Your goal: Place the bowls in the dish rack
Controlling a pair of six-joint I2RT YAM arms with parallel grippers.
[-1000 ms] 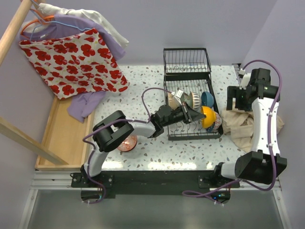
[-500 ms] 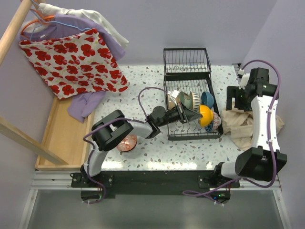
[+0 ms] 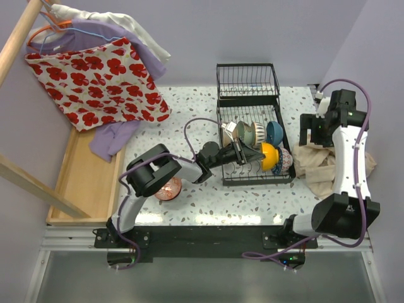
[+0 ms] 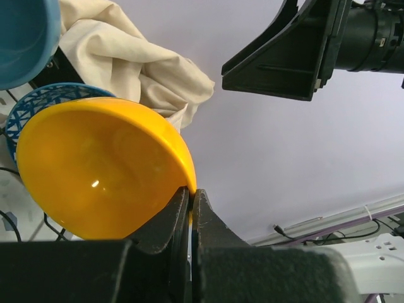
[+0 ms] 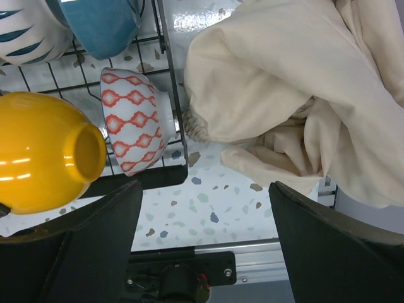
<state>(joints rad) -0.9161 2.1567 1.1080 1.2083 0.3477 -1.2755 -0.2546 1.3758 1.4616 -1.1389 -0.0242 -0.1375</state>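
Observation:
The orange-yellow bowl will next go down in my left gripper onto the rack wires, beside the red-patterned white bowl.
My left gripper (image 3: 256,153) reaches over the black wire dish rack (image 3: 255,180) and is shut on the rim of the orange-yellow bowl (image 3: 271,155). In the left wrist view the fingertips (image 4: 191,192) pinch that bowl's edge (image 4: 95,170). It is tipped on its side at the rack's right front. A blue bowl (image 3: 274,130), a cream bowl (image 3: 257,132) and a red-patterned white bowl (image 5: 136,126) stand in the rack. A reddish-brown bowl (image 3: 169,188) sits on the table under my left arm. My right gripper (image 5: 205,221) is wide open and empty beside the rack.
A crumpled beige cloth (image 3: 315,164) lies right of the rack, under my right gripper. The higher wire basket section (image 3: 247,81) is behind the rack. A wooden tray (image 3: 79,183) lies at the left, with hanging clothes (image 3: 95,82) above it.
My left gripper has drawn slightly left with the orange-yellow bowl still in it, and the bowl has turned a little. The right arm has barely moved.

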